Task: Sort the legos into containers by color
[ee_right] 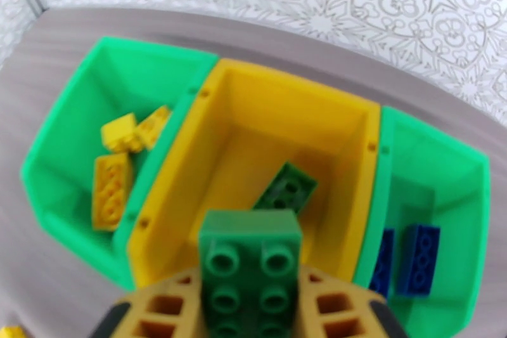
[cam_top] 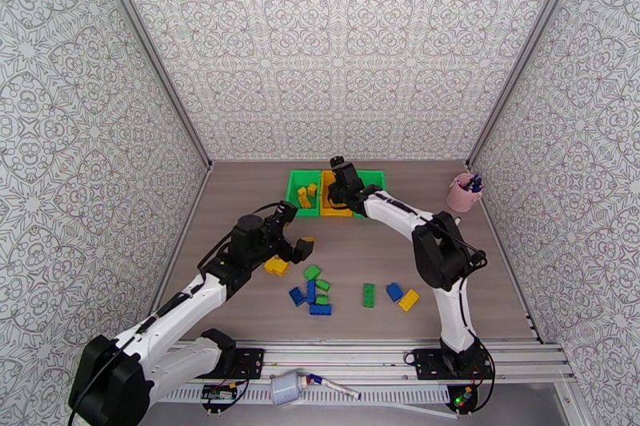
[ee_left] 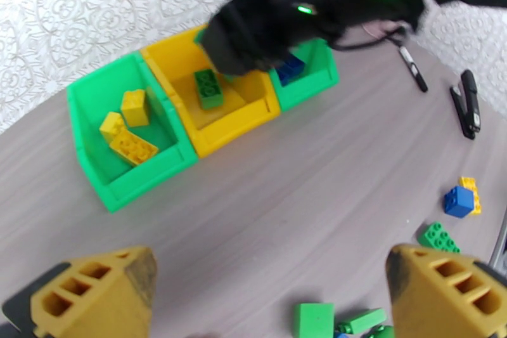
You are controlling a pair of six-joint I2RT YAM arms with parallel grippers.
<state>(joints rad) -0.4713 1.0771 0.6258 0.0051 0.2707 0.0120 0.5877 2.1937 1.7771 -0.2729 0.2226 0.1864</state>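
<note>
This lego goes outward and down with my right gripper for its release next, as the yellow bin's bottom, already holding a green lego, lies outward and below.
The containers stand in a row at the back: a green bin [cam_top: 302, 180] holding yellow legos [ee_right: 113, 184], a yellow bin [ee_right: 241, 95] holding one green lego [ee_right: 288, 188], and a green bin [ee_right: 443, 162] holding blue legos [ee_right: 418, 258]. My right gripper [ee_right: 250, 307] hovers over the yellow bin's near edge, shut on a green lego [ee_right: 250, 250]. My left gripper [cam_top: 298, 248] hangs open and empty above the table, left of centre, its yellow fingers [ee_left: 95, 295] spread wide. A yellow lego [cam_top: 276, 265] lies just beneath it. Loose green [cam_top: 369, 295] and blue legos [cam_top: 394, 292] lie in front.
A pink cup of pens [cam_top: 463, 193] stands at the back right. A marker pen [ee_left: 412, 70] and a black object [ee_left: 466, 104] lie on the table right of the bins. Patterned walls close in three sides.
</note>
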